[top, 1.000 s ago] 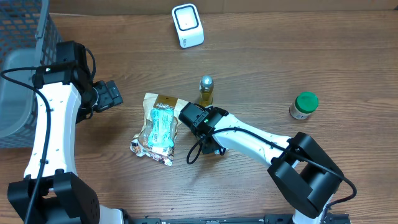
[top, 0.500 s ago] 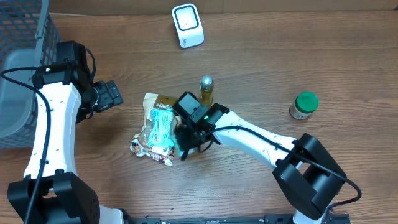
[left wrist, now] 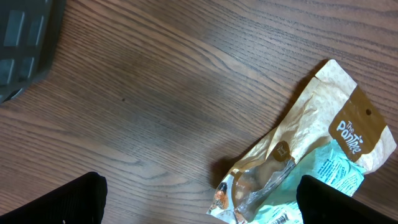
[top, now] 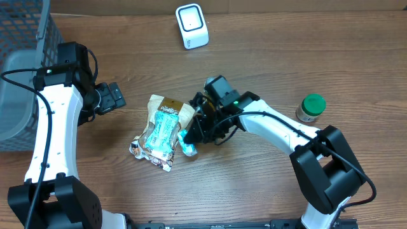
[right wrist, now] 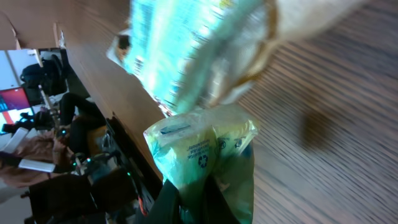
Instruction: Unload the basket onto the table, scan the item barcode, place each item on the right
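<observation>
Next, my right gripper moves down to the table by the bag's edge and releases the green packet, since it hangs clear of the wood beside the snack bag.
A small green packet (right wrist: 202,146) with a recycling mark hangs pinched between the fingers of my right gripper (right wrist: 198,194), which is shut on it. From overhead the packet (top: 187,145) shows just below the right gripper (top: 193,133), beside a tan and teal snack bag (top: 163,130) lying on the table. No barcode on the packet can be made out. The white scanner (top: 192,26) stands at the far edge. My left gripper (top: 115,97) is open over bare wood left of the bag (left wrist: 323,158), with nothing between its fingers (left wrist: 78,200).
A green-capped jar (top: 311,107) stands at the right. A grey basket (top: 19,70) fills the far left; its dark corner (left wrist: 25,46) shows in the left wrist view. The wooden table (top: 267,184) carries everything.
My right arm has swung its gripper up and to the left, bringing the green packet in against the snack bag. The bag's near end shifted slightly left. The left arm has not moved.
</observation>
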You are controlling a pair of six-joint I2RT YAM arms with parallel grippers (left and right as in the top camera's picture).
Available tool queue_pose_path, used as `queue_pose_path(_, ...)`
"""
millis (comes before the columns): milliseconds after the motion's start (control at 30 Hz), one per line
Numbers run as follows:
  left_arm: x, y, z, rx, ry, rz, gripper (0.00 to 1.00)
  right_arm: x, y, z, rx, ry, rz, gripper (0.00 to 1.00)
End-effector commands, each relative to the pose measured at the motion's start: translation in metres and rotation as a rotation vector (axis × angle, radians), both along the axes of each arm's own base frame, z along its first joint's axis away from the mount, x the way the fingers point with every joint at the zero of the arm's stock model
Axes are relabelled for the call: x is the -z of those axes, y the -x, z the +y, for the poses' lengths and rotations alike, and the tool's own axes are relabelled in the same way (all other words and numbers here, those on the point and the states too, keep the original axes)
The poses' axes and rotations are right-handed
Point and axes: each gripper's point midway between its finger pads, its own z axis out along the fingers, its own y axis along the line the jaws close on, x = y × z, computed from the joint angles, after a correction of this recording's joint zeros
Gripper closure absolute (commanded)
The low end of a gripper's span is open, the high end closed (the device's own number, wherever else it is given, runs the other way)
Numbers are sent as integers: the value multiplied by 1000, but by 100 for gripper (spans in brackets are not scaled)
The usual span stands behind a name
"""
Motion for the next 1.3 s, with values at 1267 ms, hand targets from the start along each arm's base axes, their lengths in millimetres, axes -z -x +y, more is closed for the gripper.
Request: queue_pose_path(1267,-1,-1,0,0,-3,-3,0,29,-16,17,190,-52,-172,96)
